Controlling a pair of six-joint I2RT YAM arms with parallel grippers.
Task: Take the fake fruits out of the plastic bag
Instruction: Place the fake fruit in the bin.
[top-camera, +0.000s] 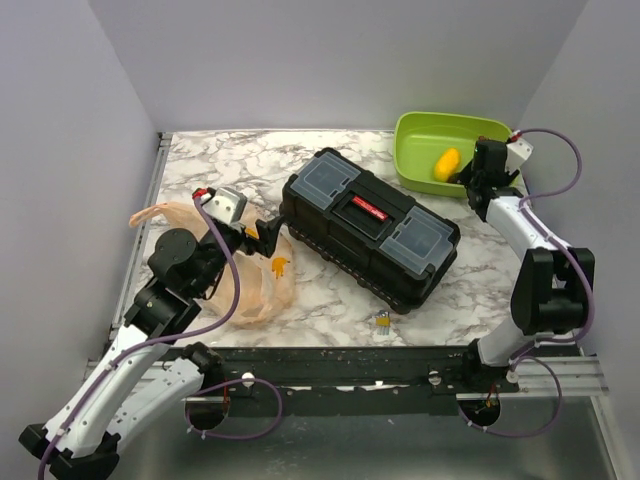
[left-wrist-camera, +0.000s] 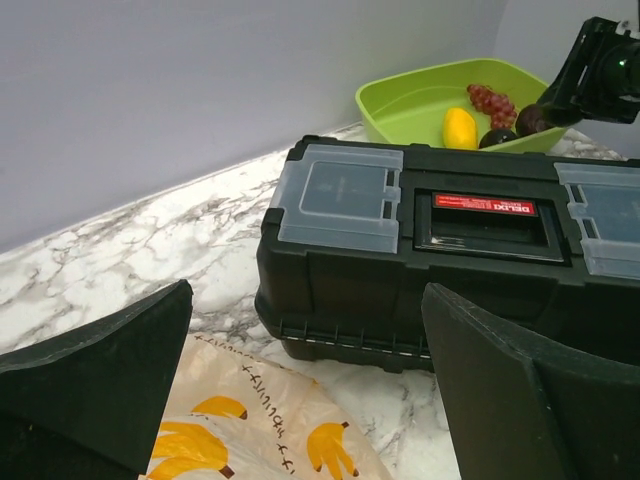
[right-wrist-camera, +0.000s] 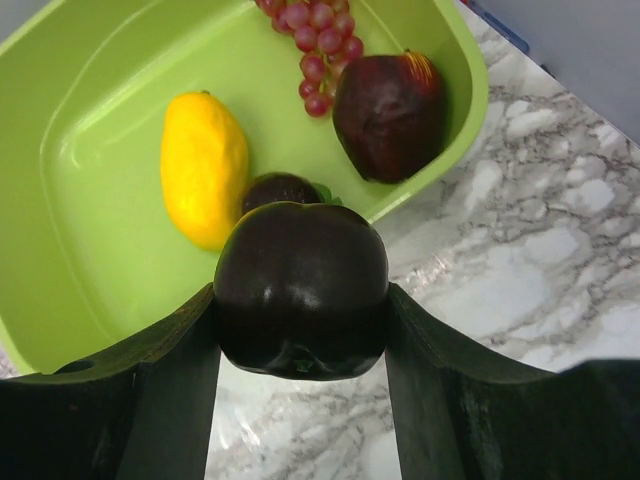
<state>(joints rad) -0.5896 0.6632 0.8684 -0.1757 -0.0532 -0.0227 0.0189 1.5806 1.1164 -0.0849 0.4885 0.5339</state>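
Observation:
I need to move my right gripper outward past the bin's near rim next. It should then go down into the green bin between the lemon and larger dark plum, where the bare bottom of the bin shows.
My right gripper (right-wrist-camera: 300, 315) is shut on a dark purple fake fruit (right-wrist-camera: 300, 280), held just over the near rim of the green bin (right-wrist-camera: 445, 150). In the bin lie a yellow lemon-like fruit (right-wrist-camera: 203, 165), a dark plum (right-wrist-camera: 388, 115) and another dark one (right-wrist-camera: 280, 187) half hidden behind the held fruit. The plastic bag (top-camera: 245, 285), tan with banana prints, lies flat at the left. My left gripper (left-wrist-camera: 310, 390) hovers open above the bag (left-wrist-camera: 250, 430), with nothing between its fingers. The top view shows the lemon (top-camera: 447, 163) in the bin and the right gripper (top-camera: 470, 182) beside it.
A black toolbox (top-camera: 370, 225) sits diagonally mid-table between the bag and the green bin (top-camera: 415, 135). A cluster of red grapes (right-wrist-camera: 322, 45) lies at the bin's far end. A small yellow-grey item (top-camera: 382, 320) rests near the table's front edge. Grey walls enclose the table.

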